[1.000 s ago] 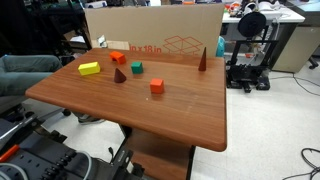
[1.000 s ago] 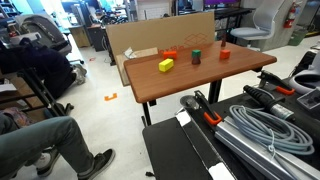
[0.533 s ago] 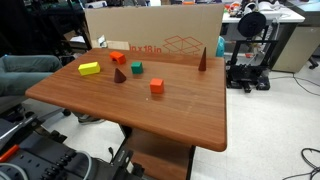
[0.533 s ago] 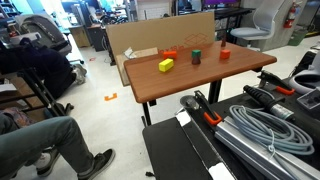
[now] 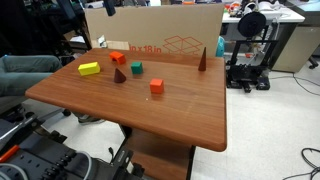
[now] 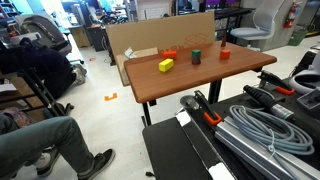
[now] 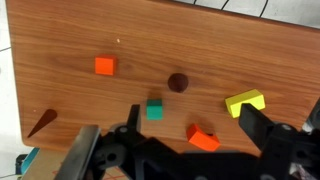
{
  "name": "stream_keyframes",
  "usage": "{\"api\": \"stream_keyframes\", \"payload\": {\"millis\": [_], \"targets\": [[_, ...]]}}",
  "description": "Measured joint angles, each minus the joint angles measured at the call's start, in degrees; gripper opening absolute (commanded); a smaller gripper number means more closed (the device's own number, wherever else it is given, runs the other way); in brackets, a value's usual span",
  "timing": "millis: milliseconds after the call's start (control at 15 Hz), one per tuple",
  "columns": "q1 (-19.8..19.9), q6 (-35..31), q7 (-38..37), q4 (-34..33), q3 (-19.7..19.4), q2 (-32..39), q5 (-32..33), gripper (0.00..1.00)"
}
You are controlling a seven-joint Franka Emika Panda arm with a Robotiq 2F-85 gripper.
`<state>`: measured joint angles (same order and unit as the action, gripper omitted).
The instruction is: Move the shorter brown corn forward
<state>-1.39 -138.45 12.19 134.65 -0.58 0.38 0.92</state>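
I next need to lower my gripper onto the shorter brown cone point(image 5: 119, 76) point(image 7: 178, 82), which stands far below it on the tabletop, and bring my open fingers down around the cone's sides.
The shorter brown corn point(image 7: 178, 82) is a squat dark reddish-brown cone, seen from above in the wrist view. It stands between the green block point(image 7: 154, 111) and the yellow block point(image 7: 104, 66). In an exterior view it point(image 5: 120, 75) stands left of the table's centre, in front of the orange-red arch point(image 5: 118, 57). The taller brown cone point(image 5: 203, 60) stands apart at the far right. My gripper point(image 7: 170, 136) is open and empty, high above the blocks. Its fingers point(image 7: 255, 125) spread wide at the bottom of the wrist view.
A yellow block point(image 5: 89, 68) lies at the far left of the wooden table point(image 5: 150, 115). A cardboard box point(image 5: 160, 35) stands behind the table. A seated person point(image 6: 30, 120) and cables point(image 6: 255, 125) are nearby. The table's near third holds no objects.
Nothing on the table has moved. My gripper has newly come into view at the top edge of an exterior view.
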Motion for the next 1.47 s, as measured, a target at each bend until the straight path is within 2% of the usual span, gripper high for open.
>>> {"api": "stream_keyframes", "payload": {"millis": [467, 867, 933, 1000, 1467], "targets": [[-1.6, 0.0, -4.8, -10.4, 2.0, 18.0, 3.4, 1.00], [-3.7, 0.4, -12.8, -16.9, 1.0, 28.2, 9.4, 1.00], [-4.0, 0.6, -13.4, -17.9, 0.9, 29.6, 9.7, 0.75], [-4.2, 1.1, -13.8, -18.8, 0.9, 30.8, 9.8, 0.74], [-4.6, 4.8, -14.1, -23.2, 0.8, 33.7, 9.7, 0.19]]}}
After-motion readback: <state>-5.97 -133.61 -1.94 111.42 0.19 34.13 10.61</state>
